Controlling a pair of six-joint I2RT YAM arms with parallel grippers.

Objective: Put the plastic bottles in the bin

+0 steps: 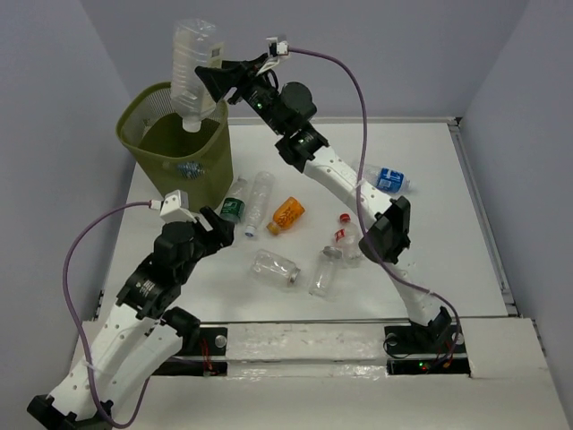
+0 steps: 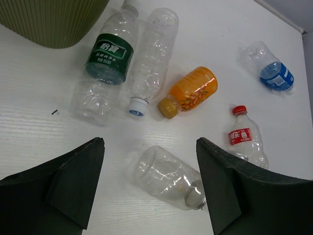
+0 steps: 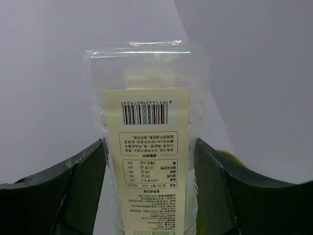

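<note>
The left gripper lowers its fingers outward over the green-labelled bottle, below and outward, next. They go over its clear base end [image 2: 96, 96], which points away from the bin.
My right gripper [image 1: 213, 79] is open, just letting go of a clear bottle [image 1: 192, 72] with a pale label, upside down, white cap just above the olive-green mesh bin [image 1: 152, 134]. In the right wrist view the bottle [image 3: 146, 147] fills the gap between both fingers [image 3: 78, 191]. My left gripper [image 1: 219, 228] is open and empty above the table. In the left wrist view a clear silver-capped bottle [image 2: 168, 178] lies between its fingers [image 2: 73, 181]. Also on the table lie a green-labelled bottle [image 1: 235, 204], a clear one [image 1: 260, 199], an orange one [image 1: 286, 215], a red-capped one [image 1: 345, 237] and a blue-labelled one [image 1: 389, 179].
Another clear bottle [image 1: 327, 269] lies beside the silver-capped one [image 1: 275, 267]. A blue-marked item [image 1: 188, 167] shows through the bin's mesh. The bin stands at the table's far left corner. Grey walls enclose the table on three sides.
</note>
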